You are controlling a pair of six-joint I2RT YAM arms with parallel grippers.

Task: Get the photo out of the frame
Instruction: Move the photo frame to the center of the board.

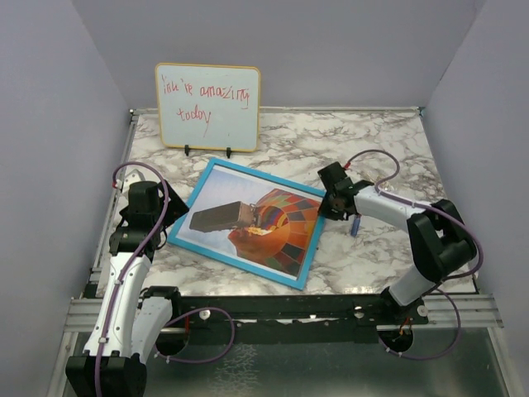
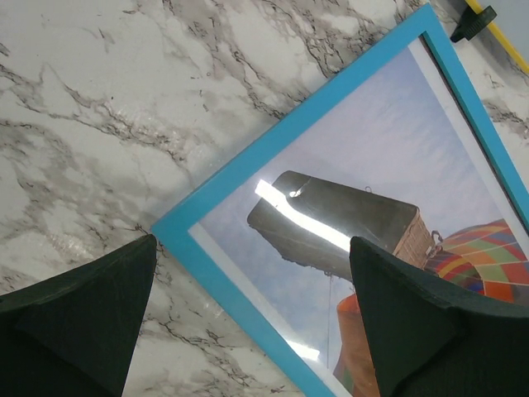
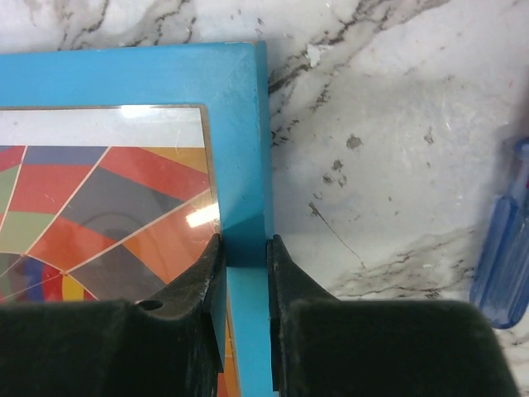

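My right gripper drags the frame's rim toward the blue-handled tool (image 1: 355, 226) (image 3: 502, 252) and back next, then releases it. The frame's near corner lies short of the table's front edge.
The frame (image 1: 192, 199) with a bright blue rim lies face up on the marble table, its photo (image 1: 279, 230) of a striped hot-air balloon under glass. My right gripper (image 1: 327, 203) is shut on the frame's right rim (image 3: 240, 165), one finger on the glass side, one outside. The photo shows in the right wrist view (image 3: 99, 207). My left gripper (image 1: 165, 217) is open above the frame's left corner (image 2: 178, 227), touching nothing. The photo's sky and dark basket show in the left wrist view (image 2: 372, 149).
A small whiteboard (image 1: 208, 106) with red handwriting stands at the back. A blue-handled tool (image 1: 355, 225) lies on the table right of the frame, also in the right wrist view (image 3: 506, 248). Grey walls enclose the table.
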